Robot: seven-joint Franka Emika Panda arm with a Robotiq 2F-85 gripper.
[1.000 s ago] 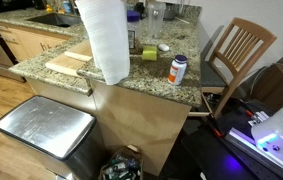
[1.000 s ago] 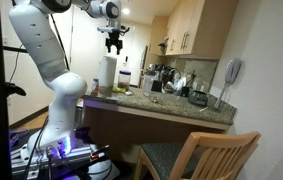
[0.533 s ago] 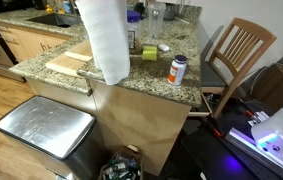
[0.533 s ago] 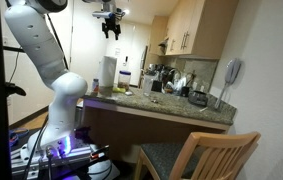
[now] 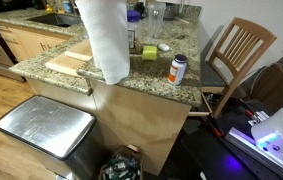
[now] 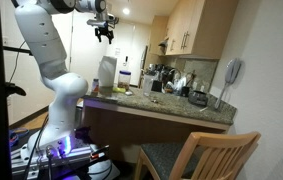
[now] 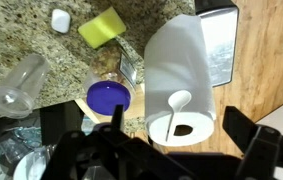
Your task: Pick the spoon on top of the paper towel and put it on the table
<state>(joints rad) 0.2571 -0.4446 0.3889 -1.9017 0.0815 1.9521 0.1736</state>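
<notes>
I will lower my gripper onto the spoon's handle (image 7: pixel 173 117) right beside the spoon's bowl, since the handle is in line between my open fingers but still well below them.
The paper towel (image 7: pixel 186 60) is a tall white roll standing at the granite counter's edge; it shows in both exterior views (image 5: pixel 103 40) (image 6: pixel 107 72). A white spoon (image 7: pixel 173 104) lies across its top end, bowl toward the rim. My gripper (image 7: pixel 149 128) is open and empty, its dark fingers on either side of the roll's top, well above it. In an exterior view the gripper (image 6: pixel 104 32) hangs high over the roll. The roll's top is cut off in the close exterior view.
A blue-lidded jar (image 7: pixel 109 97), a green sponge (image 7: pixel 102 27) and a clear bottle (image 7: pixel 19 85) stand beside the roll. A wooden board (image 5: pixel 66 63) and a white pill bottle (image 5: pixel 178 69) lie on the counter (image 5: pixel 161 88). A steel bin (image 5: pixel 46 128) and a chair (image 5: pixel 236 50) stand nearby.
The gripper rose, then shifted a little sideways, still above the paper towel, coming slightly lower. The roll and the spoon have not moved.
</notes>
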